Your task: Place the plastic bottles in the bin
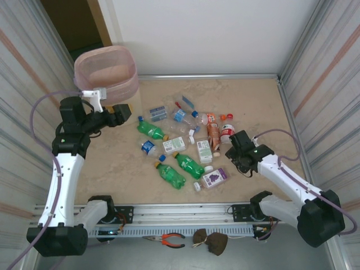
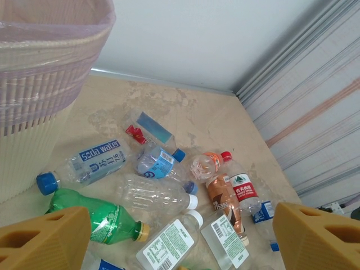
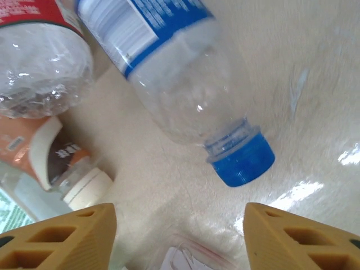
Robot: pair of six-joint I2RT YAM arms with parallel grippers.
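The clear bottle lies at a slant with its cap off-centre, so I will next turn and lower my right gripper until its fingers straddle the blue cap.
Many plastic bottles lie scattered on the beige floor: green ones, a blue-labelled water one, a brown one, a red-labelled one and a purple-labelled one. The bin stands at the far left, pink bag over its rim. My left gripper hovers just in front of the bin, open and empty. Low beside the red-labelled bottle, my right gripper is open. A clear blue-capped bottle lies just ahead of it, untouched.
Striped curtains close in both sides and a white wall stands behind. Pliers lie beside the near rail. A bit of clear plastic with a pinkish edge sits low between my right fingers.
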